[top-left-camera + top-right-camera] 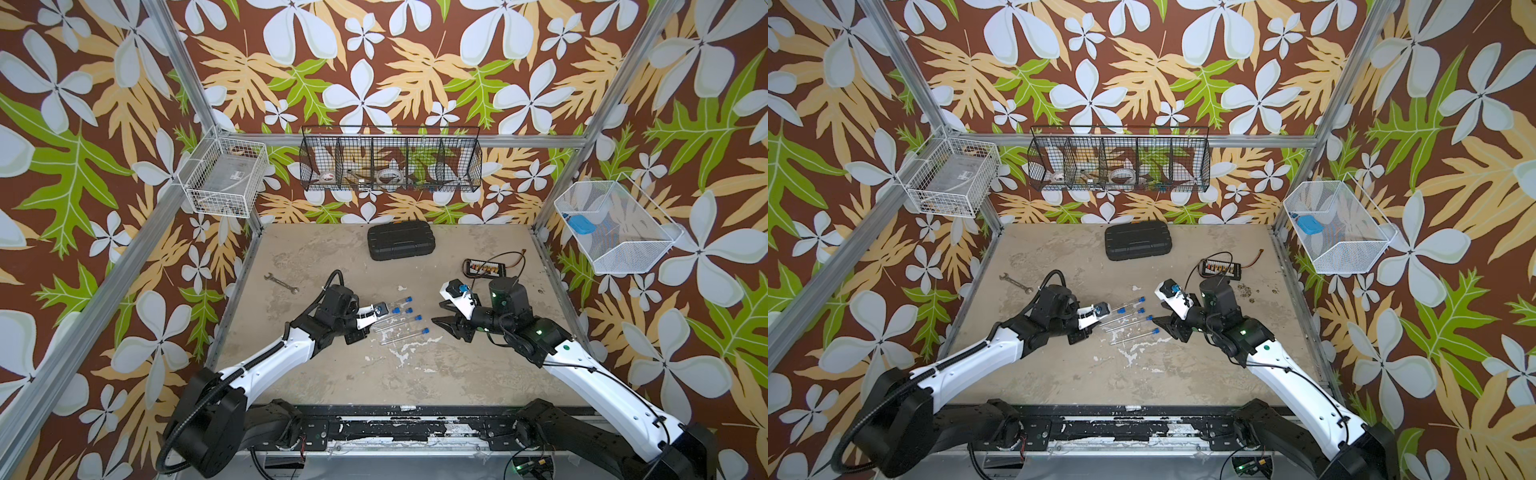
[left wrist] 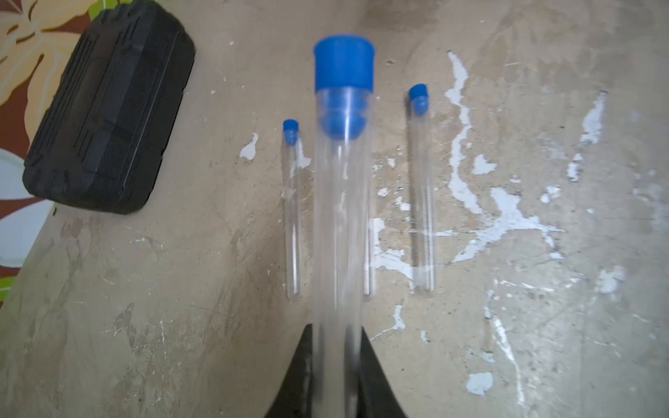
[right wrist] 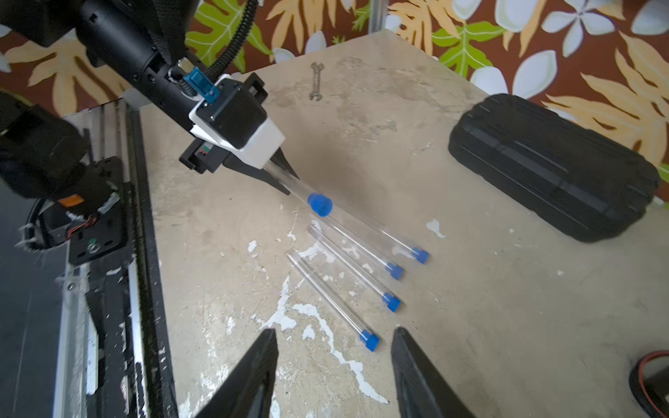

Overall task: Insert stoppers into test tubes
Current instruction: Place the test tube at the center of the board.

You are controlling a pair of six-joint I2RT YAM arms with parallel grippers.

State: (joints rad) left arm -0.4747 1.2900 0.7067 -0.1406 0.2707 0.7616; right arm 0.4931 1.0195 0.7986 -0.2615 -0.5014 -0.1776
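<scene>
The left gripper needs to carry the stoppered tube outward next, lower it and let go of it, because clear tabletop (image 1: 381, 294) (image 2: 248, 216) between the row and the black case is outward and below.
My left gripper (image 2: 335, 327) is shut on a clear test tube (image 2: 338, 217) with a blue stopper (image 2: 344, 65) seated in its mouth. In the right wrist view that held tube (image 3: 295, 188) sticks out of the left gripper (image 3: 287, 181) above the table. Several more test tubes (image 3: 336, 300) lie side by side on the table, each with a blue stopper (image 3: 369, 340) in its end; both top views show the row (image 1: 401, 334) (image 1: 1133, 334). My right gripper (image 3: 333, 331) is open and empty, just right of the row (image 1: 438, 312).
A black case (image 1: 401, 242) lies at the back of the table. A grey wrench (image 1: 281, 283) lies at the left, and a small board with wires (image 1: 482, 266) at the right. Wire baskets (image 1: 390, 160) hang on the walls; one holds a flat blue object (image 1: 581, 224).
</scene>
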